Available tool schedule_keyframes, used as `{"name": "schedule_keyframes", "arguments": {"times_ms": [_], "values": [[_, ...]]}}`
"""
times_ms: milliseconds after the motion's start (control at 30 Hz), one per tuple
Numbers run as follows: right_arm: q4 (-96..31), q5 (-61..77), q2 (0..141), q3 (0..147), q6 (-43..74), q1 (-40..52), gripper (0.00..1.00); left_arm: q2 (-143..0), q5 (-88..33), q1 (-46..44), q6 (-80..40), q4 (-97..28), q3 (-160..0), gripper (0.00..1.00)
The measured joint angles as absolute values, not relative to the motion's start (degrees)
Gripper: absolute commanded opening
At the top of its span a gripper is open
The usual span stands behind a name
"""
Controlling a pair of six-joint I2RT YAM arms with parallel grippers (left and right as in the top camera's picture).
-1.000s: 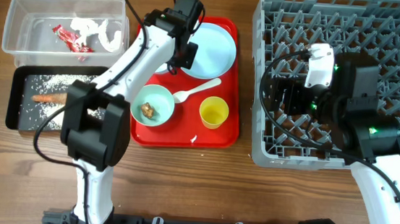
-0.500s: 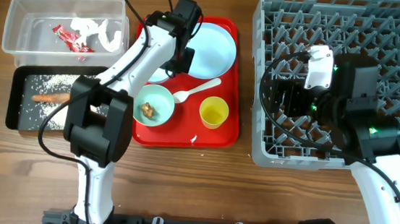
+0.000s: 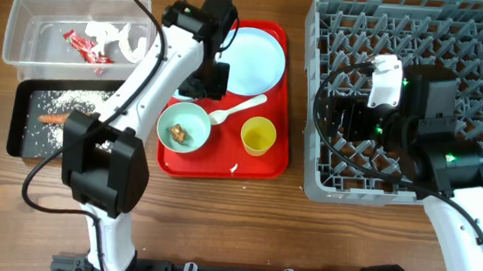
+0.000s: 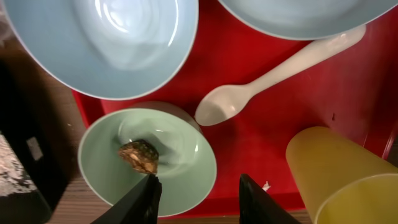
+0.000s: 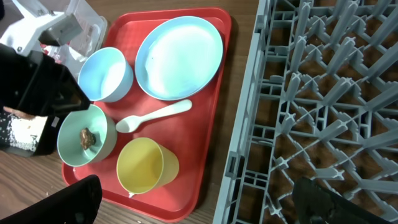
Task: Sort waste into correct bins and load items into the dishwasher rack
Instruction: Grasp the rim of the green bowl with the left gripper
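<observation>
The left gripper lowers and draws slightly back onto the pale bowl's rim (image 3: 209,132) (image 4: 215,173) facing the yellow cup next, since bare red tray leaves room for a finger there.
My left gripper (image 4: 202,194) is open and empty. It hangs over the flat red serving tray (image 3: 221,164), just above a pale bowl (image 4: 177,168) that holds a small brown food lump (image 4: 138,155). In the overhead view the left gripper (image 3: 205,81) hides most of the second blue bowl (image 4: 112,37). The pale blue plate (image 3: 255,59), white spoon (image 3: 237,110) and yellow cup (image 3: 258,137) lie on the same tray. My right gripper (image 5: 199,202) is open and empty at the left edge of the grey rack (image 3: 425,46).
A clear tub (image 3: 21,55) at the back left holds a red-and-white wrapper (image 3: 83,45) and crumpled white paper (image 3: 118,37). A black tray (image 3: 15,133) in front of it holds rice grains and an orange-brown piece (image 3: 53,119). Bare wood runs along the front.
My left arm has swung leftward and its gripper has shifted slightly toward the front of the tray, closer to the bowl with the lump. The right arm has not moved.
</observation>
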State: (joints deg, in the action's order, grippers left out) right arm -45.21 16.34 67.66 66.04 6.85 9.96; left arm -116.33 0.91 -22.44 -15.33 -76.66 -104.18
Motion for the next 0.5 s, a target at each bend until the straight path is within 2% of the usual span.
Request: {"name": "schedule_keyframes", "arguments": {"times_ms": [167, 333, 500], "values": [[-45.2, 16.3, 67.7, 66.0, 6.9, 10.0, 1.00, -116.3, -0.4, -24.2, -16.9, -73.4, -97.7, 0.43], [-45.2, 16.3, 67.7, 66.0, 6.9, 10.0, 1.00, -116.3, -1.1, -26.2, -17.6, -68.0, -91.3, 0.34], [-45.2, 16.3, 67.7, 66.0, 6.9, 10.0, 0.99, -116.3, -0.3, -26.2, -19.7, -63.1, -85.9, 0.31]]}}
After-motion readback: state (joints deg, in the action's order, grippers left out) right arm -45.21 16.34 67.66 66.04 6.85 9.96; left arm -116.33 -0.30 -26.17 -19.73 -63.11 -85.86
